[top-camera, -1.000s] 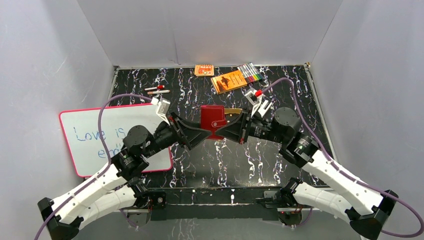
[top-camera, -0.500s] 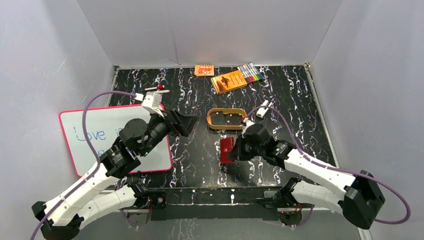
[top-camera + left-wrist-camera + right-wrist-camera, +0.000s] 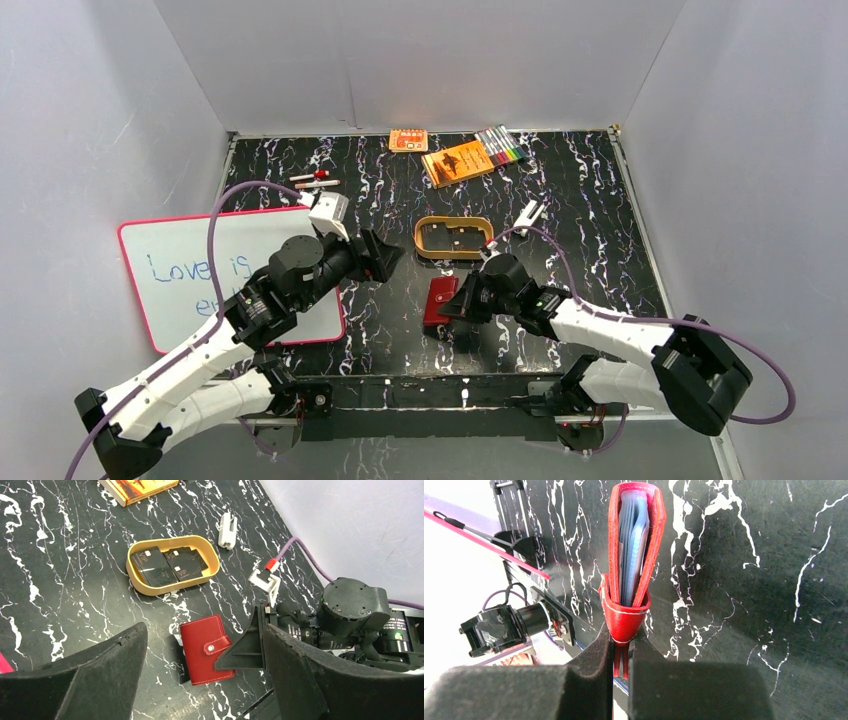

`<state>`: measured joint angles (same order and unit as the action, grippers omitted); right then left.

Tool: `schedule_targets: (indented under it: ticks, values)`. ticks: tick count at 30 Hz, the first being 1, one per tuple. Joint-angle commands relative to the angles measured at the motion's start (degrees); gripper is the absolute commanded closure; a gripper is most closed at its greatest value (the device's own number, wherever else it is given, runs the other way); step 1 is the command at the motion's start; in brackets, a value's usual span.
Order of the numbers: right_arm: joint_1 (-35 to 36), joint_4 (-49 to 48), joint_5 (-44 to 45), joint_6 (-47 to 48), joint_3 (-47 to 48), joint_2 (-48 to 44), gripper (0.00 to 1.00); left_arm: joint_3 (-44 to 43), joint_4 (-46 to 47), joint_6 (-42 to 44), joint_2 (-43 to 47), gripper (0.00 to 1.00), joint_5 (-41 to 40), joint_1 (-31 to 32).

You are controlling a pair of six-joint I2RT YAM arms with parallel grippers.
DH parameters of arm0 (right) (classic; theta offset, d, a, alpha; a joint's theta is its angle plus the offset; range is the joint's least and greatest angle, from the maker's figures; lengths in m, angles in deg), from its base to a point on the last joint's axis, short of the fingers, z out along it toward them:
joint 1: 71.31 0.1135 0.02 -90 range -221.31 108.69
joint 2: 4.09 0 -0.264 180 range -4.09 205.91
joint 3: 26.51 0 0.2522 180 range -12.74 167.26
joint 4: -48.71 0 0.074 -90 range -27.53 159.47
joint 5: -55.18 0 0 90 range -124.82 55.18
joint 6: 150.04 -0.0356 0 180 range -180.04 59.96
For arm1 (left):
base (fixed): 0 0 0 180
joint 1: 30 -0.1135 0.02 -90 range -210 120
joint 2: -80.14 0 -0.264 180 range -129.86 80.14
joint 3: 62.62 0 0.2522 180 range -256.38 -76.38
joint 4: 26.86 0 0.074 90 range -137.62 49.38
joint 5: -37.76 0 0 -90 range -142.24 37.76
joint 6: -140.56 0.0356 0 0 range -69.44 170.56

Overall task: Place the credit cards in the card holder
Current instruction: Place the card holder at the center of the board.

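Observation:
I need to lower my right gripper next until the red card holder (image 3: pixel 438 300) meets the clear patch of tabletop just below my right gripper, and then let go of the holder's edge.
The red card holder (image 3: pixel 438 300) is held just above the table near the front middle, snap tab closed (image 3: pixel 207 649). My right gripper (image 3: pixel 462 302) is shut on its right edge; the right wrist view shows the wallet (image 3: pixel 630 555) edge-on with bluish sleeves inside. The dark credit cards (image 3: pixel 169 565) lie in the tan oval tray (image 3: pixel 454 238), further back. My left gripper (image 3: pixel 385 257) is open and empty, above the table left of the tray, apart from the wallet.
A whiteboard (image 3: pixel 190 270) with a pink rim lies at the left. An orange packet (image 3: pixel 458 162), a small orange box (image 3: pixel 408 140) and coloured markers (image 3: pixel 500 146) sit at the back. A white clip (image 3: pixel 227 530) lies right of the tray.
My right gripper carried the wallet from the tray area down to the front middle. My left gripper let go of it and pulled back to the left.

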<state>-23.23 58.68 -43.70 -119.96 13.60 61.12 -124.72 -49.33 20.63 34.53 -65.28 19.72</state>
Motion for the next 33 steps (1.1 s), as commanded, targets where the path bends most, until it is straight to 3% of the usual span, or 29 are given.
schedule_targets:
  ticks: [1, 5, 15, 26, 33]
  values:
    - [0.1, -7.4, -0.1, -3.9, -1.6, 2.0, 1.0, 1.4, -0.3, 1.2, 0.9, 0.18, 0.2, 0.1]
    - [0.0, -10.8, -0.1, -6.2, -4.8, 1.8, 1.0, 2.1, 0.4, 0.8, 0.9, 0.19, 0.7, 0.1]
    - [-0.5, -8.8, 1.5, -4.9, -6.1, -1.2, 1.0, 2.0, -1.2, 0.1, 1.4, 0.19, 0.1, 0.1]
    - [-5.0, -13.7, -2.2, -5.3, -5.4, 4.4, 1.0, 2.1, -1.6, -0.8, 1.5, 0.19, 0.5, 0.1]
    - [-7.0, -15.3, -4.8, -3.5, -0.5, 12.9, 1.0, 1.4, -1.4, -0.9, 0.1, 0.2, 1.0, 0.1]
